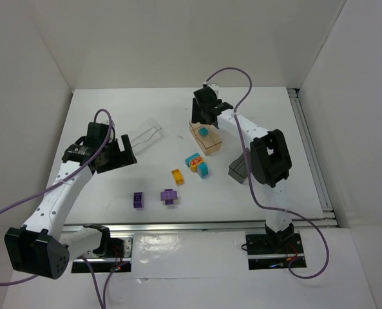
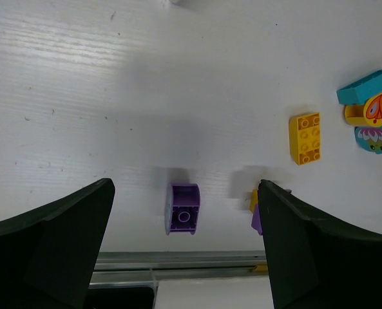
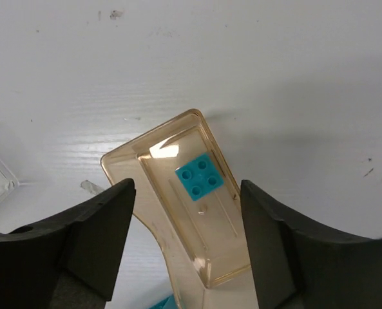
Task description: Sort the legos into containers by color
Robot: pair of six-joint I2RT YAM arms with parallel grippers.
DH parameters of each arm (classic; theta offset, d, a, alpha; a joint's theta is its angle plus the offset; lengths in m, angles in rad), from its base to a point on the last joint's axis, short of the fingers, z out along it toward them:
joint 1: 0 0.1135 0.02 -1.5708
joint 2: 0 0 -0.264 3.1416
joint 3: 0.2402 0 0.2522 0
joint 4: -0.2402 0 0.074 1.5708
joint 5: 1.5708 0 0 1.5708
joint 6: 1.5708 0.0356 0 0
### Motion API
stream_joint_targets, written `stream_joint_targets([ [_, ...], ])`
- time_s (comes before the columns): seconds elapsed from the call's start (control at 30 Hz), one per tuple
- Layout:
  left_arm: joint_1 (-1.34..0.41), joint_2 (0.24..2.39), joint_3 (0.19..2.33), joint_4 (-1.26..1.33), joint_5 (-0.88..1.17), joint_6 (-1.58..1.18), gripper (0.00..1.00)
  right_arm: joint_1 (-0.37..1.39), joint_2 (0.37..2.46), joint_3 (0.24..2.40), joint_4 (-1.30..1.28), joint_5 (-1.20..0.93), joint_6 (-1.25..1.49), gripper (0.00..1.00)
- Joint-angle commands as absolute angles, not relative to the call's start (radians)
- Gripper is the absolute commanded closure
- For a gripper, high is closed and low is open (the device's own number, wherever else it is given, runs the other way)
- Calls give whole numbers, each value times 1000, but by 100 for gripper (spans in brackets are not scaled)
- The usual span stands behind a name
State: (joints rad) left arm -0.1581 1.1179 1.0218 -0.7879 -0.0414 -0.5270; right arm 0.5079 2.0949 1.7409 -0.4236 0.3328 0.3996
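Observation:
My right gripper will move back next and then go down to the cluster's near teal lego [image 1: 202, 170].
A teal lego [image 3: 200, 176] lies studs up inside the tan-orange container [image 3: 216, 244]. My right gripper [image 3: 187, 187] hangs open above that container [image 1: 211, 143], nothing between its fingers; from above the right gripper [image 1: 210, 113] sits at the box's far end. My left gripper [image 2: 185, 187] is open high over a purple lego [image 2: 183, 208] lying on its side. A second purple piece [image 2: 256, 217] is half hidden behind my finger. A yellow lego [image 2: 305, 138] and a teal-and-yellow cluster [image 2: 373, 111] lie to the right. The left gripper [image 1: 118, 156] is near the clear container [image 1: 145, 135].
The dark grey container [image 1: 239, 168] stands beside the right arm. Two purple legos [image 1: 138, 199] [image 1: 170, 196] lie near the table's front rail [image 1: 197, 225]. White walls close in the table on three sides.

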Motion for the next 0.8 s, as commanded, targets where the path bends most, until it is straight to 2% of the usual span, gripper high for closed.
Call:
stream_joint_targets([
  [0.0, -152, 1104, 1022, -793, -29, -522, 0, 523, 2105, 1827, -475, 357, 373, 25],
  [0.1, -152, 1104, 1003, -793, -74, -540, 0, 552, 2019, 1757, -443, 382, 373, 24],
  [0.23, -152, 1092, 985, -793, -87, -551, 0, 615, 1792, 1497, -388, 382, 364, 24],
  [0.33, -152, 1092, 985, -793, -74, -560, 0, 676, 1683, 1285, -333, 346, 354, 16],
  [0.4, -152, 1083, 985, -793, -63, -560, 0, 735, 1574, 1173, -293, 345, 342, 4],
  [0.47, -152, 1083, 985, -793, -52, -560, 0, 767, 1472, 1015, -266, 324, 333, 1],
  [0.57, -152, 1083, 985, -773, -25, -560, 0, 790, 1381, 876, -216, 258, 295, 1],
  [0.77, -161, 1114, 985, -764, -14, -560, 0, 799, 1382, 819, -175, 227, 230, 2],
])
